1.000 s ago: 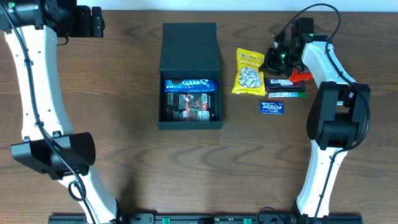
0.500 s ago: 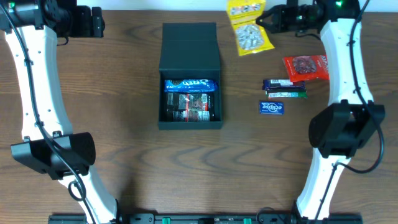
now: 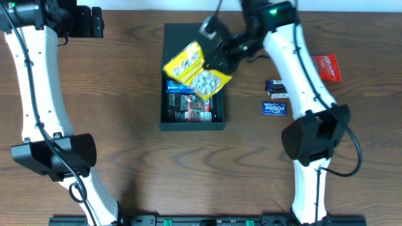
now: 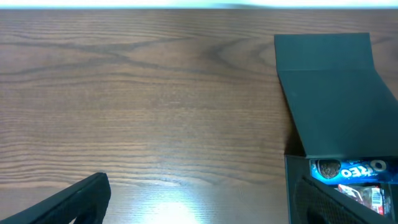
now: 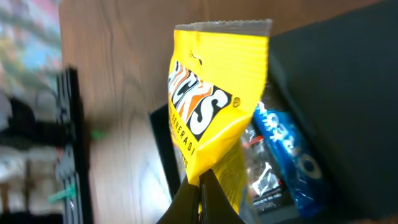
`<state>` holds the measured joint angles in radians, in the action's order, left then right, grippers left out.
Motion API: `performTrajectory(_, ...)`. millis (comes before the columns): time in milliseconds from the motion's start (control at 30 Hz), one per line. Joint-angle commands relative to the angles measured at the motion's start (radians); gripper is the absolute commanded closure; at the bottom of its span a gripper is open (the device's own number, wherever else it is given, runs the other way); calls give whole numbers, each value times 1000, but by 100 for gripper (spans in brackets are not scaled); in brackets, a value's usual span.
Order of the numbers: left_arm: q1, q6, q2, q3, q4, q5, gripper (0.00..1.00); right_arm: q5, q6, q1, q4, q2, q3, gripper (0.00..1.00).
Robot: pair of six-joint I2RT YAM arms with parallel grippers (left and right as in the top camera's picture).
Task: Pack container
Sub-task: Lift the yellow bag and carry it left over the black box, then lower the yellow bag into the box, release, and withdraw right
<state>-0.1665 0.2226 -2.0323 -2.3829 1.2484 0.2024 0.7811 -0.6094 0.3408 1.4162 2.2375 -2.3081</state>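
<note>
The yellow bag [image 3: 195, 70] should come free over the dark packet [image 3: 191, 108], so I should move my right gripper down and back, as that packet is below the gripper and nearer my base.
The black container [image 3: 192, 123] stands open at table centre, its flap lid [image 3: 191, 44] laid back. Inside lie a blue Oreo packet [image 3: 179, 86] and a dark packet [image 3: 191, 108]. My right gripper [image 3: 217, 59] is shut on a yellow snack bag [image 3: 195, 70] and holds it in the air over the box. In the right wrist view the fingers [image 5: 200, 198] pinch the yellow bag [image 5: 208, 106] above the container [image 5: 329, 81]. My left gripper [image 3: 95, 22] is open and empty at the far left; its wrist view shows the container [image 4: 329, 93] to the right.
To the right of the box lie a red packet [image 3: 327, 67], a blue Eclipse packet [image 3: 274, 108] and two slim packets [image 3: 275, 90], partly hidden by my right arm. Bare wood table [image 3: 125, 94] lies left of the box.
My right gripper took the yellow bag from the table, lifted it toward the far edge, then swung it left over the open box. The left arm has not moved.
</note>
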Motion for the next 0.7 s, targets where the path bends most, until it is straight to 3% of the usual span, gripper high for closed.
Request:
performTrajectory(0, -3, 18, 25, 7, -5, -11, 5, -86, -113, 31, 10, -10, 3, 99)
performTrajectory(667, -3, 18, 25, 7, 0, -2, 5, -161, -193, 117, 112, 167, 7, 99)
